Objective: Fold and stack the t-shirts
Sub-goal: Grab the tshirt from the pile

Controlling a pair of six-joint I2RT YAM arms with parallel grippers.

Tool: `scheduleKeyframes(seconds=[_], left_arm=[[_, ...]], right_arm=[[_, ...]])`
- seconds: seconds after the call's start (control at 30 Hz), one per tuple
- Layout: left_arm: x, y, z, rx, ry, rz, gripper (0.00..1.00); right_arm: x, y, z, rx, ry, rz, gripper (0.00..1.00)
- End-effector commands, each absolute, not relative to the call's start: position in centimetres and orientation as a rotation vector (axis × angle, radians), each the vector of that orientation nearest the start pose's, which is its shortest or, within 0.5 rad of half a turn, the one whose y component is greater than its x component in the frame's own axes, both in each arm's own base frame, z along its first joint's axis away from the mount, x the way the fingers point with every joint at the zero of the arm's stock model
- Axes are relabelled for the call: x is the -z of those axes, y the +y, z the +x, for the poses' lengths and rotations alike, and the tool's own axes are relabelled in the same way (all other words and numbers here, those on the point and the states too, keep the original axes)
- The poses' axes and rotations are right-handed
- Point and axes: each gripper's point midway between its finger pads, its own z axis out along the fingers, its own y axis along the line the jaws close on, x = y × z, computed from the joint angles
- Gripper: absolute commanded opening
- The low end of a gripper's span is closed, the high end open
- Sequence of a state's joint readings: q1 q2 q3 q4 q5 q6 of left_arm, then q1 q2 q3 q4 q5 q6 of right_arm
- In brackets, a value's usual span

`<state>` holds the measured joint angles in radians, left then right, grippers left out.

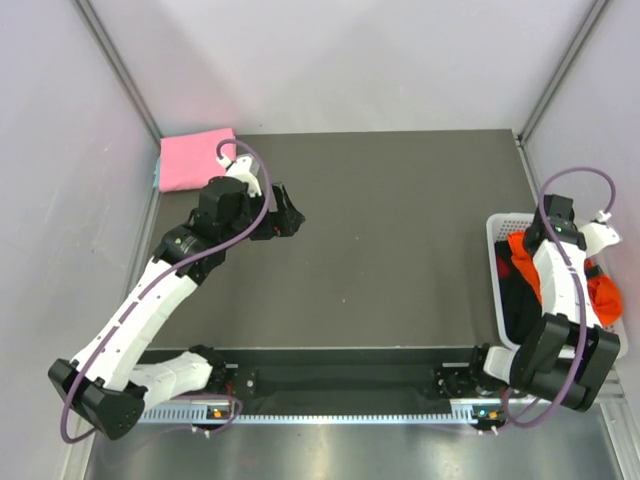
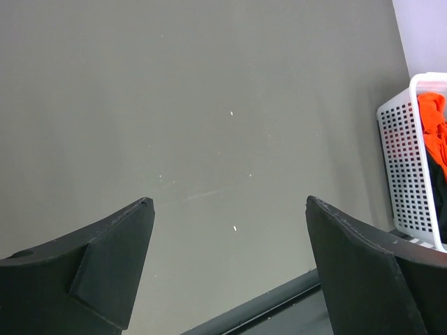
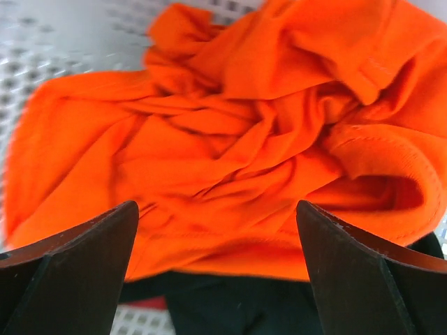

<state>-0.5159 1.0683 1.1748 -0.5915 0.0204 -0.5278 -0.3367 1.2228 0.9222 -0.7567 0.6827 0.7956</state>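
The orange-red t-shirt lies above the black garment in the basket, so my right gripper should dip onto its rumpled folds next and close.
The light pink t-shirt lies folded flat at the table's far left corner. The orange-red t-shirt lies crumpled in the white lattice basket at the right, and fills the right wrist view. My right gripper is open, hanging just above the orange-red cloth with nothing between the fingers; in the top view it is hidden under its wrist. My left gripper is open and empty over the bare table, right of the pink shirt, and also shows in the left wrist view.
A black garment lies in the basket under the orange-red one, also visible in the top view. The basket shows at the right of the left wrist view. White walls enclose the dark table on three sides.
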Motion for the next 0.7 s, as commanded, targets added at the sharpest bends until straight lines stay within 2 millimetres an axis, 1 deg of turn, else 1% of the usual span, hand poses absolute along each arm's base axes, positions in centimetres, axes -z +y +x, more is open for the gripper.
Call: scheduleKeyframes(seconds=[0.0, 0.1, 0.13, 0.17, 0.2, 0.23, 0.27, 0.3, 0.33, 0.37, 0.4, 0.43, 0.47, 0.5, 0.53, 0.57, 0.6, 0.63, 0.67], left_arm=[[-28.5, -19.1, 28.2, 0.687, 2.122, -0.012, 0.93], [-27.9, -19.9, 28.4, 0.715, 2.147, -0.007, 0.91], [-27.8, -20.2, 28.5, 0.723, 2.153, -0.003, 0.88], [-27.7, -20.3, 28.6, 0.728, 2.159, 0.0, 0.88], [-27.5, -20.4, 28.6, 0.728, 2.164, 0.004, 0.87], [-27.3, -20.4, 28.7, 0.722, 2.171, 0.008, 0.86], [-27.4, -20.4, 28.8, 0.717, 2.169, 0.005, 0.86], [-27.3, -20.2, 29.0, 0.701, 2.172, -0.001, 0.85], [-27.2, -20.1, 29.0, 0.692, 2.172, 0.003, 0.85], [-27.2, -19.9, 29.1, 0.681, 2.171, 0.0, 0.85], [-27.3, -19.7, 29.2, 0.668, 2.162, -0.006, 0.85], [-27.2, -19.5, 29.3, 0.659, 2.16, -0.011, 0.85], [-27.1, -19.4, 29.3, 0.651, 2.158, -0.015, 0.85], [-27.2, -19.3, 29.4, 0.646, 2.152, -0.026, 0.85], [-27.3, -19.3, 29.5, 0.65, 2.145, -0.038, 0.85], [-27.0, -18.9, 29.9, 0.625, 2.137, -0.068, 0.85], [-26.9, -18.8, 30.1, 0.621, 2.133, -0.087, 0.85], [-26.8, -18.6, 30.3, 0.616, 2.13, -0.122, 0.85], [-26.9, -18.6, 30.4, 0.618, 2.126, -0.136, 0.84]], right_arm=[[-12.4, -19.0, 22.5, 0.684, 1.804, 1.554, 0.95], [-11.0, -19.3, 22.2, 0.712, 1.811, 1.569, 0.94], [-10.7, -19.5, 22.1, 0.728, 1.816, 1.568, 0.92], [-10.4, -19.8, 22.0, 0.729, 1.804, 1.574, 0.81], [-10.3, -19.9, 22.1, 0.731, 1.812, 1.567, 0.74], [-10.3, -20.0, 22.1, 0.738, 1.808, 1.567, 0.64], [-11.0, -20.2, 22.3, 0.737, 1.799, 1.556, 0.48], [-11.6, -20.4, 22.3, 0.749, 1.803, 1.536, 0.39], [-12.7, -20.5, 22.5, 0.736, 1.782, 1.519, 0.28], [-14.1, -20.7, 22.9, 0.721, 1.756, 1.502, 0.04], [-15.0, -20.6, 23.3, 0.696, 1.763, 1.474, 0.0], [-16.8, -20.3, 23.6, 0.653, 1.736, 1.441, 0.0], [-18.9, -20.2, 24.5, 0.605, 1.709, 1.401, 0.0], [-20.4, -19.4, 25.8, 0.53, 1.739, 1.317, 0.0], [-23.8, -18.6, 27.0, 0.455, 1.697, 1.245, 0.0], [-25.5, -17.8, 27.8, 0.402, 1.696, 1.193, 0.0], [-26.9, -16.3, 28.9, 0.323, 1.731, 1.113, 0.0], [-29.0, -14.4, 30.1, 0.243, 1.735, 1.025, 0.0], [-33.5, -13.0, 31.1, 0.155, 1.681, 0.934, 0.0]])
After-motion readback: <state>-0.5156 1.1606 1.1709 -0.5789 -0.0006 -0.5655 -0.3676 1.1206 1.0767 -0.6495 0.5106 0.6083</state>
